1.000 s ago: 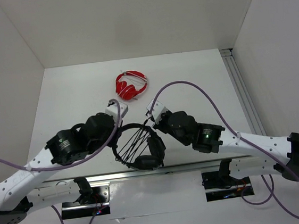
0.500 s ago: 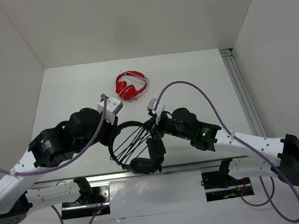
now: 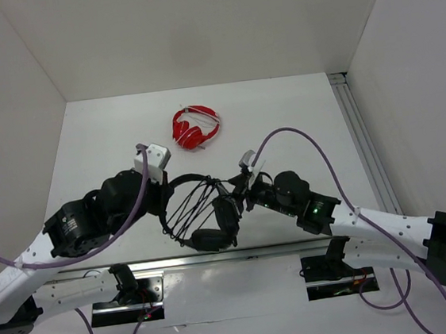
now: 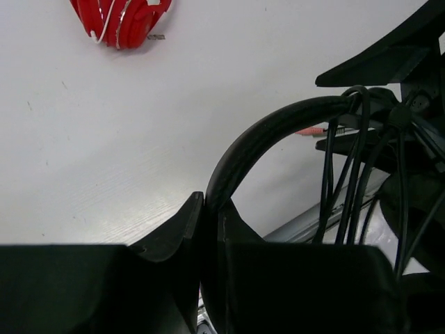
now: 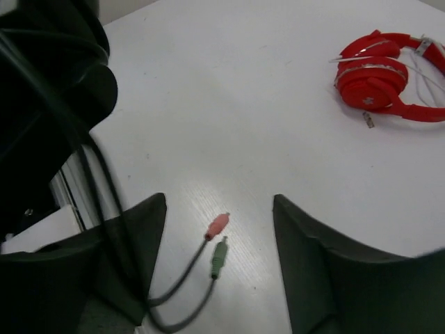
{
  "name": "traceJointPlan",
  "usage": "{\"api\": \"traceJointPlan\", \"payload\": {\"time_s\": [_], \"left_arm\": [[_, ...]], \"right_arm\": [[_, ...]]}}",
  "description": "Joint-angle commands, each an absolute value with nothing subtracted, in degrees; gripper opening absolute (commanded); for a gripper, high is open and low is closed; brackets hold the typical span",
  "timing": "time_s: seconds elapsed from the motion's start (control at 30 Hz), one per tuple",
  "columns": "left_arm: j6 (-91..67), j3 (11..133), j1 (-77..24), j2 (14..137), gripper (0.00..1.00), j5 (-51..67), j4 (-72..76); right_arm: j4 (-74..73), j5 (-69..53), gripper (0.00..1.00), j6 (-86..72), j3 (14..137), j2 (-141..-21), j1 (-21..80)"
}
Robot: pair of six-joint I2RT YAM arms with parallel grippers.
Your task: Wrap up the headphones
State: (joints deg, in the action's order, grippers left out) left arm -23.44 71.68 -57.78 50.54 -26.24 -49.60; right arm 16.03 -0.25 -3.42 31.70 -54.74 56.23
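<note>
My left gripper holds the headphones, and the cable loops across the headband. So I will lower my left gripper to the left in the top view, onto the bare tabletop, and let go of the headphones.
The black headphones (image 3: 200,216) hang tilted near the table's front edge, with the thin cable (image 4: 348,174) looped several times across the headband (image 4: 278,129). My left gripper (image 3: 167,201) (image 4: 208,202) is shut on the headband's left end. My right gripper (image 3: 236,188) (image 5: 219,205) stands open just right of the earcups (image 3: 226,213). The cable's loose end, with a pink plug (image 5: 217,226) and a green plug (image 5: 219,257), shows between its fingers without touching them. One black earcup (image 5: 49,76) fills the upper left of the right wrist view.
Small red headphones (image 3: 196,127) (image 4: 122,17) (image 5: 386,76) lie on the white table (image 3: 282,121) behind the black pair. A metal rail (image 3: 361,132) runs along the table's right edge. White walls close in the back and sides.
My right gripper has opened and let go of the cable end, pulling back to the right. My left arm has lifted the headphones a little.
</note>
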Motion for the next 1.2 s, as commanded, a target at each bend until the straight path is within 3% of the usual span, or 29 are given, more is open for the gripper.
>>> {"api": "traceJointPlan", "payload": {"time_s": [0.0, 0.07, 0.1, 0.57, 0.73, 0.87, 1.17], "left_arm": [[-28.5, 70.8, -57.3, 49.0, 0.00, -34.6, -36.7], [-28.5, 70.0, -57.3, 48.4, 0.00, -34.6, -35.2], [-28.0, 69.3, -57.3, 48.4, 0.00, -34.6, -35.2], [-33.0, 68.2, -57.3, 49.6, 0.00, -34.8, -33.9], [-38.6, 67.7, -57.3, 49.6, 0.00, -41.1, -37.3], [-51.4, 65.1, -57.3, 49.6, 0.00, -47.5, -44.7], [-69.5, 54.1, -57.3, 44.9, 0.00, -50.5, -52.0]], "right_arm": [[20.0, -0.4, 0.75, -5.4, 29.5, -51.2, 57.1], [20.0, 0.4, 0.78, -6.3, 28.1, -49.7, 57.1], [20.6, 1.9, 1.00, -7.5, 27.5, -49.0, 57.1], [18.7, 14.9, 1.00, -16.0, 19.2, -43.9, 57.1], [12.1, 21.6, 1.00, -21.2, 18.7, -41.3, 57.1], [2.5, 32.1, 1.00, -28.6, 18.7, -37.3, 57.1], [-9.4, 35.6, 1.00, -33.1, 20.0, -27.2, 57.1]]}}
